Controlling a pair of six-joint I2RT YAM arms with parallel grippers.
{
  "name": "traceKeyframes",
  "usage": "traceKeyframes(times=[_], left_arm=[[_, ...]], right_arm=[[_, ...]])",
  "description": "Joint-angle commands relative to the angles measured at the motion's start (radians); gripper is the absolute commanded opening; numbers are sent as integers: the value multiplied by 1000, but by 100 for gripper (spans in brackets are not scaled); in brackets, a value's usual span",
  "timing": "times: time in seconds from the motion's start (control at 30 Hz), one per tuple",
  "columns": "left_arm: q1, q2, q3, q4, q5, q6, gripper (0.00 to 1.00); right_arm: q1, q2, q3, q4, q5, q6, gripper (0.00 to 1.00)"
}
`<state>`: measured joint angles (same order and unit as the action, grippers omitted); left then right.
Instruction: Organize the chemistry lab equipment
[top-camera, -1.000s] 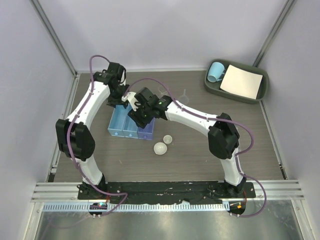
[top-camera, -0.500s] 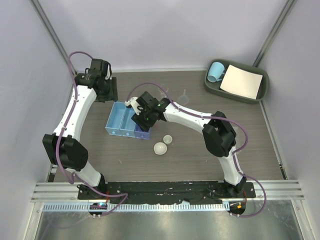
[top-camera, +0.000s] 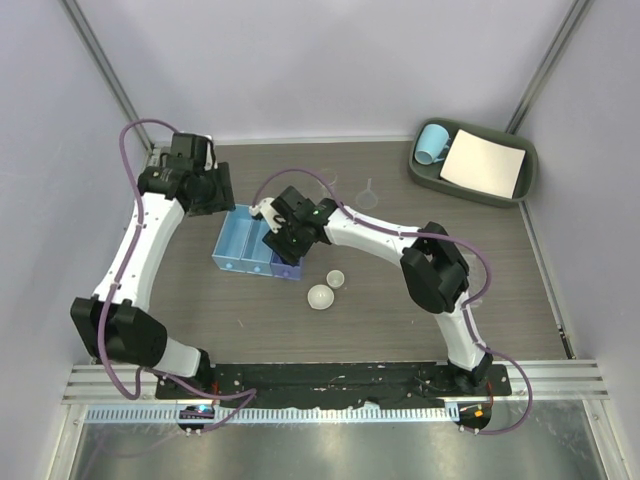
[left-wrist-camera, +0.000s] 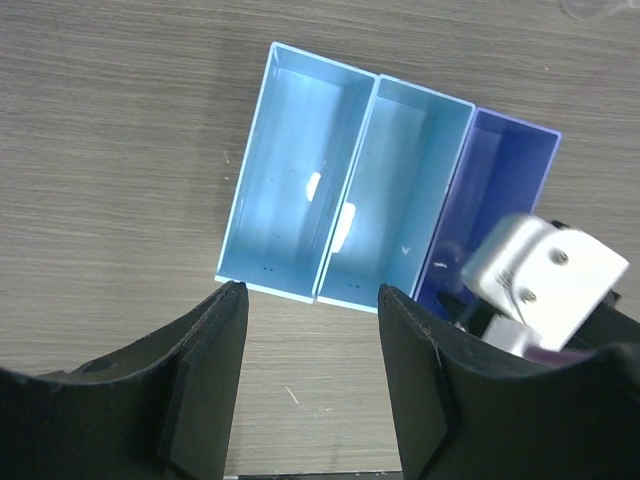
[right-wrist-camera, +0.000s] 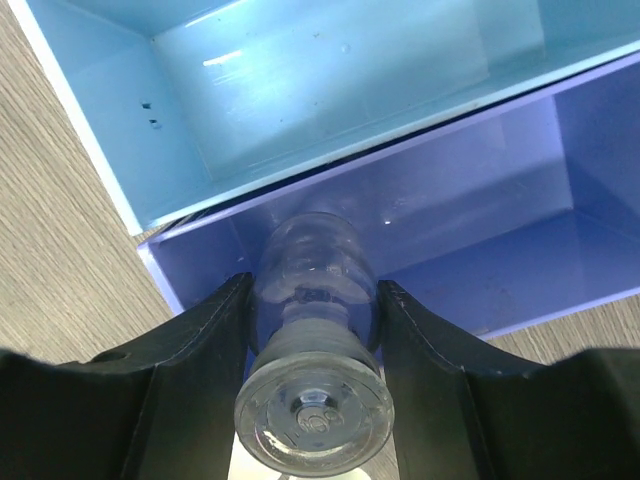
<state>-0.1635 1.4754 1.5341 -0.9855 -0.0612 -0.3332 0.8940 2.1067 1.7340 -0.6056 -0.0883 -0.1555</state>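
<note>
The small clear bottle already reaches between the sides of the purple bin, so my right gripper should open over the near end of the purple bin next.
My right gripper (right-wrist-camera: 315, 290) is shut on a small clear bottle (right-wrist-camera: 315, 340), its round top facing the camera. It hangs over the near end of a purple bin (right-wrist-camera: 480, 230), which sits next to a light-blue bin (right-wrist-camera: 300, 80). From above, the right gripper (top-camera: 283, 235) is over the purple bin (top-camera: 290, 268). My left gripper (left-wrist-camera: 312, 300) is open and empty, above bare table just off the light-blue bins (left-wrist-camera: 300, 200); from above, the left gripper (top-camera: 215, 190) is at their far left. Two white round dishes (top-camera: 335, 279) (top-camera: 319, 296) lie right of the bins. A clear funnel (top-camera: 370, 190) lies further back.
A dark green tray (top-camera: 428, 176) at the back right holds a light-blue mug (top-camera: 432, 143) and a white paper sheet (top-camera: 485, 163). Purple-grey walls enclose the table on three sides. The right arm's forearm stretches across the table's middle.
My left arm has swung left, away from the bins. My right gripper, still holding the bottle, has moved lower over the purple bin.
</note>
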Motion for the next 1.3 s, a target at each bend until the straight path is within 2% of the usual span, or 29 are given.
traceKeyframes(times=[0.0,0.13,0.57,0.73,0.93,1.27], left_arm=[[5,-93,-67,74,70,-30,59],[4,-142,-104,87,149,-27,58],[-4,-259,-201,110,204,-18,57],[-16,-274,-233,134,192,-17,58],[-14,-294,-287,169,215,-18,59],[-16,-345,-319,192,242,-18,60]], right_arm=[[0,22,29,3,24,-9,41],[0,39,32,1,30,-9,42],[2,27,4,-14,56,7,44],[5,12,6,-14,73,14,58],[10,-5,51,-42,79,30,68],[19,-33,179,-134,84,63,79]])
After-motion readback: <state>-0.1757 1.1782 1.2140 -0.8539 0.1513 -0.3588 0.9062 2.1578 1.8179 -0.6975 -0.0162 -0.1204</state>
